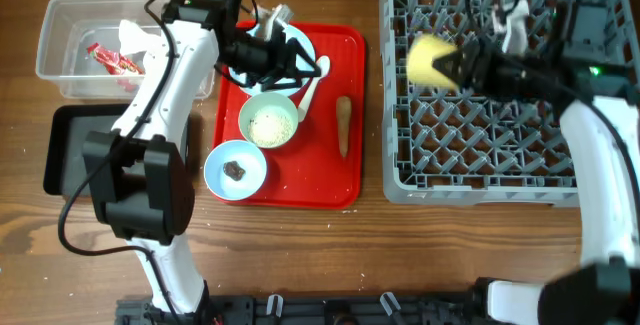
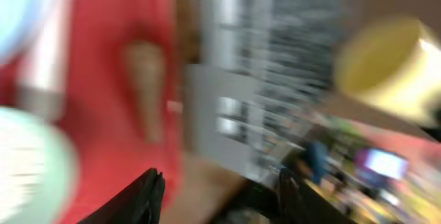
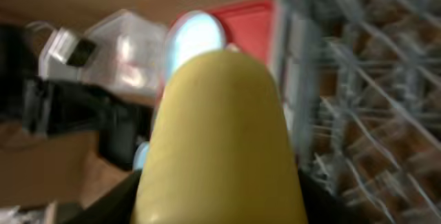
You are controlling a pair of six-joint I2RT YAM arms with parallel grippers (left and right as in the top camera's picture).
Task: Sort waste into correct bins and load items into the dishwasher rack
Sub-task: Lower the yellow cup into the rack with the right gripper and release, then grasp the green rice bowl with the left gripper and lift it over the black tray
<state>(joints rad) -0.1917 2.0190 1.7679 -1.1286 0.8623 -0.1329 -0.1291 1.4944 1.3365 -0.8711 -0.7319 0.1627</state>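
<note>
I will next move my left gripper back and down from the plate (image 1: 303, 40) onto the pale green bowl's rim (image 1: 297, 127) on the side toward the carrot-shaped piece, where the bare tray leaves room for my fingers.
My right gripper (image 1: 452, 65) is shut on the small yellow cup (image 1: 428, 62) and holds it on its side above the left part of the grey dishwasher rack (image 1: 480, 140). The cup fills the right wrist view (image 3: 220, 134). My left gripper (image 1: 280, 60) is open and empty over the pale blue plate (image 1: 303, 40) on the red tray (image 1: 320, 180). In the blurred left wrist view its fingers (image 2: 220, 196) are apart. The white spoon (image 1: 309, 87) leans by the plate. The pale green bowl (image 1: 245, 115) holds rice crumbs (image 1: 270, 125). The pale blue bowl (image 1: 215, 165) holds a dark lump (image 1: 235, 170). The carrot-shaped piece (image 1: 343, 125) lies on the tray.
The clear tub (image 1: 60, 50) at the far left holds the red-and-white wrapper (image 1: 112, 60) and crumpled white paper (image 1: 135, 35). The black tray (image 1: 65, 150) lies in front of it, partly under my left arm. Small crumbs lie on the red tray.
</note>
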